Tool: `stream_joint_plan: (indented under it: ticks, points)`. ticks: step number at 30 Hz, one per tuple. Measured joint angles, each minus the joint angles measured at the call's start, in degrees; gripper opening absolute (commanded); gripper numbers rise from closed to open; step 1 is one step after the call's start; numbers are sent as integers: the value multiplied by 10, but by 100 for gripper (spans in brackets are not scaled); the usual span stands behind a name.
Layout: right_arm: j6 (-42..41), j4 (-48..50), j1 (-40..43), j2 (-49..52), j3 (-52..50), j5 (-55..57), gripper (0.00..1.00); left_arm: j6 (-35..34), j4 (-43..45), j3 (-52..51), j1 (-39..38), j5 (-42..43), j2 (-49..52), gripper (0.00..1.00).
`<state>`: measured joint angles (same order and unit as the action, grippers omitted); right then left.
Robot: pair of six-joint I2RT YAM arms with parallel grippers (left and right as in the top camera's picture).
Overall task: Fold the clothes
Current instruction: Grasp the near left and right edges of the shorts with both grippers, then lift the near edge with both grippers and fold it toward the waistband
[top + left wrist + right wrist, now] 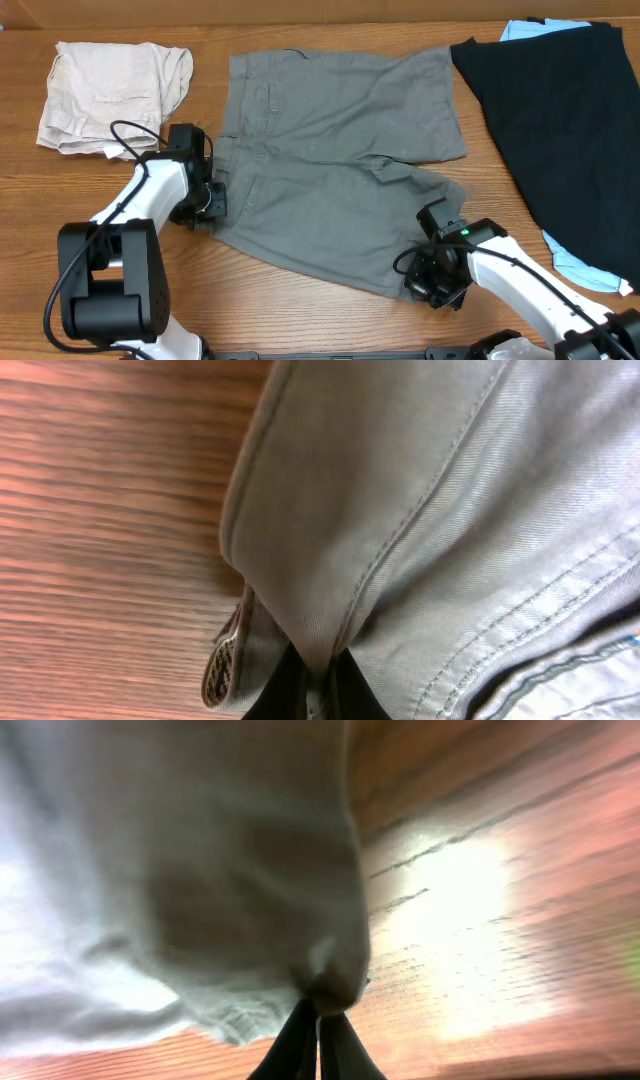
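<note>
The far leg lies spread flat outward of the robot's right gripper, so the gripper needs to lift the near hem next, carry it outward onto the far leg's hem and let go.
The grey shorts lie spread flat in the middle of the wooden table, waist to the left, legs to the right. My left gripper is at the near corner of the waistband, shut on a pinch of the shorts' waistband, whose speckled lining shows beside it. My right gripper is at the hem of the near leg and is shut on a bunch of that hem.
Beige shorts lie folded at the far left. A large black garment covers the right side over a pale blue one. Bare wood runs along the near edge between the arms.
</note>
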<state>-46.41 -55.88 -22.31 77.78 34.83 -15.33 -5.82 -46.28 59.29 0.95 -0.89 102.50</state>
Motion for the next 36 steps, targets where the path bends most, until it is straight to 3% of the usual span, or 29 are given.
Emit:
stream_joint_plan:
  ticks: [6, 14, 29, 36]
  points:
    - [37, -46, 45, -55, 116, 26, 4, -2, -98, 86, -2, 31, -11, 4]
    - [106, -136, 123, -117, 258, 52, 4, -3, -179, 177, -2, 47, -132, 4]
    - [166, -232, 194, -234, 318, 73, 4, -29, -268, 224, -2, 57, -324, 4]
    - [216, -184, 196, -230, 327, 72, 4, -44, -278, 225, -2, 58, -337, 4]
